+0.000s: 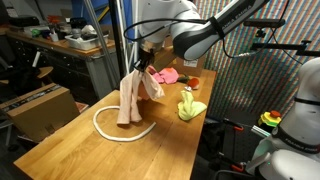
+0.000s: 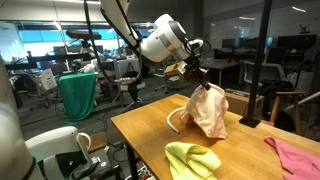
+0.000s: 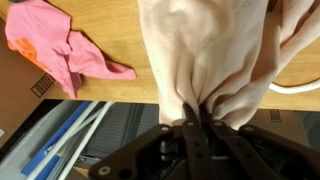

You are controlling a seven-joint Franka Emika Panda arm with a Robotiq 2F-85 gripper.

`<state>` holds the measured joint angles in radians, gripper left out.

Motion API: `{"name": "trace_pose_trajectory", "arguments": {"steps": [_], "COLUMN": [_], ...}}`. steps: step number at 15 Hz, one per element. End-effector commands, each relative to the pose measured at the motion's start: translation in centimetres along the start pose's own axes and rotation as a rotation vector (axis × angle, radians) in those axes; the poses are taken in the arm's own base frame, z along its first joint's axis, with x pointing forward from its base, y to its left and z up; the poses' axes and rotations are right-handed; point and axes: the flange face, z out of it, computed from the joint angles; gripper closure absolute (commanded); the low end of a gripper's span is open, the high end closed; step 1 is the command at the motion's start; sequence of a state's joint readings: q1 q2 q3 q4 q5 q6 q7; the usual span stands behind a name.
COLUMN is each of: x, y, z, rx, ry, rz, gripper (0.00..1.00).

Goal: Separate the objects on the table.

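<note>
I will next lower my gripper slightly back and let go of the beige cloth [image 1: 134, 95] on the tabletop below it, beside the rope loop and clear of the pink cloth.
My gripper [image 1: 146, 64] is shut on the top of a beige cloth [image 1: 134, 95] and holds it up so it hangs down, its lower end near the wooden table [image 1: 70, 145]. The cloth also shows in an exterior view [image 2: 208, 112] and fills the wrist view [image 3: 210, 55], pinched between the fingers [image 3: 196, 112]. A pink cloth [image 1: 164, 75] lies behind it; it shows in the wrist view [image 3: 55, 45] and at the table's edge [image 2: 295, 157]. A yellow-green cloth [image 1: 190, 106] lies to the side, also seen in an exterior view [image 2: 192, 160]. A white rope loop [image 1: 110, 130] lies under the hanging cloth.
A small red thing [image 1: 195, 84] sits near the pink cloth. A cardboard box [image 1: 40, 108] stands beside the table. A green-draped bin [image 2: 78, 95] and a white robot base [image 2: 55, 150] stand beyond the table edge. A mesh screen [image 1: 255, 90] borders one side.
</note>
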<state>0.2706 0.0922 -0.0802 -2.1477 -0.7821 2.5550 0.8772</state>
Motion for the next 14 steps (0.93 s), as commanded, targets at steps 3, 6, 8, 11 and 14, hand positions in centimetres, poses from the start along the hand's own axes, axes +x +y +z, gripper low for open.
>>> {"name": "trace_pose_trajectory", "arguments": {"steps": [3, 6, 8, 11, 14], "x": [-1.2, -2.0, -2.5, -3.6, -4.8], "y": [-0.1, -1.1, -1.9, -2.7, -3.0], "z": [1.0, 2.2, 3.4, 5.4, 7.4], "rx": [-0.027, -0.01, 0.015, 0.025, 0.017], "ry": [-0.049, -0.084, -0.115, -0.176, -0.236], "rz": [0.006, -0.009, -0.013, -0.006, 0.003], "gripper": [0.98, 0.98, 0.98, 0.98, 0.98]}}
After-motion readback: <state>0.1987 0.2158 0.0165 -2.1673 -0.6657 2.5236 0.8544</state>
